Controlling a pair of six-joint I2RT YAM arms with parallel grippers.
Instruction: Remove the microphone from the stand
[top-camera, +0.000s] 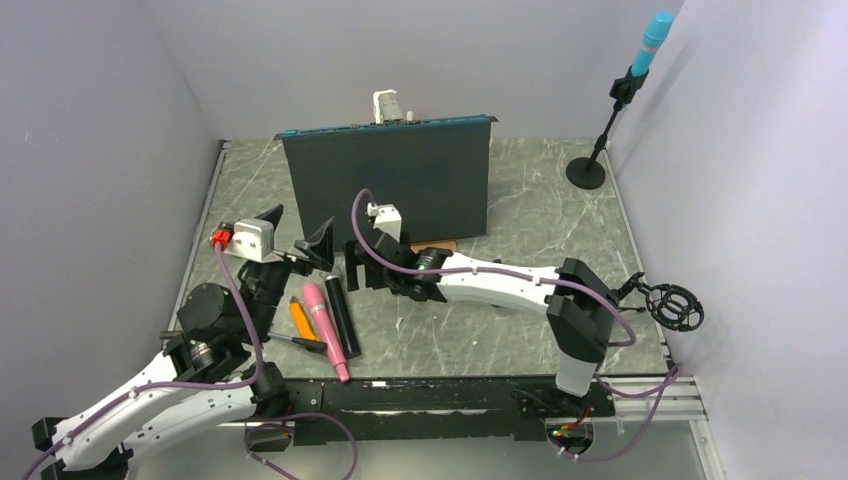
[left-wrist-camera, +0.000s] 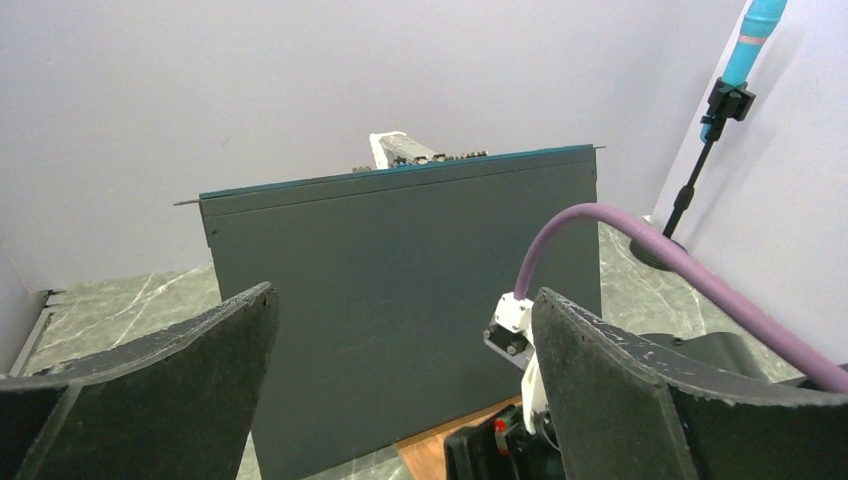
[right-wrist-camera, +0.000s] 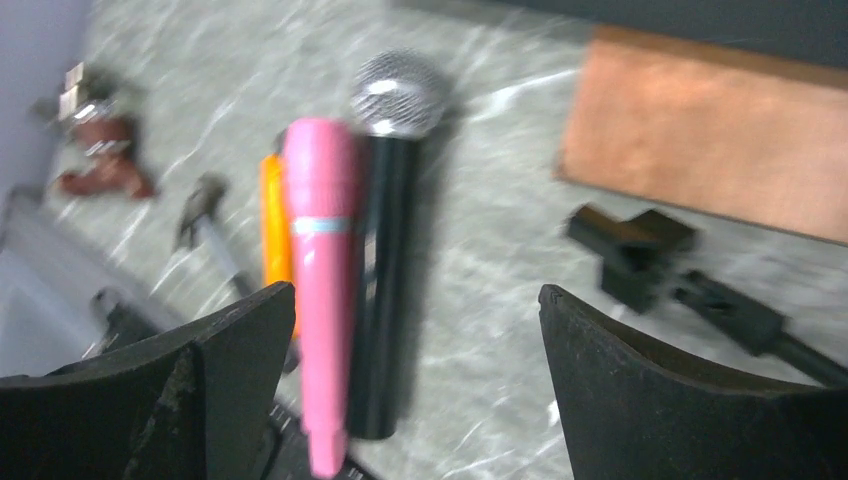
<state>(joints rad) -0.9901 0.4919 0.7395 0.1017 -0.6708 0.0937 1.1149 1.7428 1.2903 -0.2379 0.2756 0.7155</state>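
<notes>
The right gripper goes down and to the right in its wrist view onto the black clip (right-wrist-camera: 641, 256) next, since the clip lies below the open fingers, to that side.
A teal microphone (top-camera: 655, 40) sits upright in the clip of a black stand (top-camera: 603, 135) at the far right corner; its round base (top-camera: 586, 173) is on the table. It also shows in the left wrist view (left-wrist-camera: 752, 35), top right. My left gripper (top-camera: 297, 235) is open and empty at the left, facing a dark upright panel (left-wrist-camera: 400, 300). My right gripper (top-camera: 352, 268) is open and empty next to it, above a pink microphone (right-wrist-camera: 322, 270) and a black microphone (right-wrist-camera: 390, 230) that lie on the table. Both grippers are far from the stand.
The dark panel (top-camera: 385, 185) stands across the middle back. An orange tool (top-camera: 301, 318) lies beside the pink microphone (top-camera: 328, 325). A wooden board (right-wrist-camera: 700, 140) and a black clip (right-wrist-camera: 640, 255) lie by the panel. A black shock mount (top-camera: 675, 306) sits at the right edge.
</notes>
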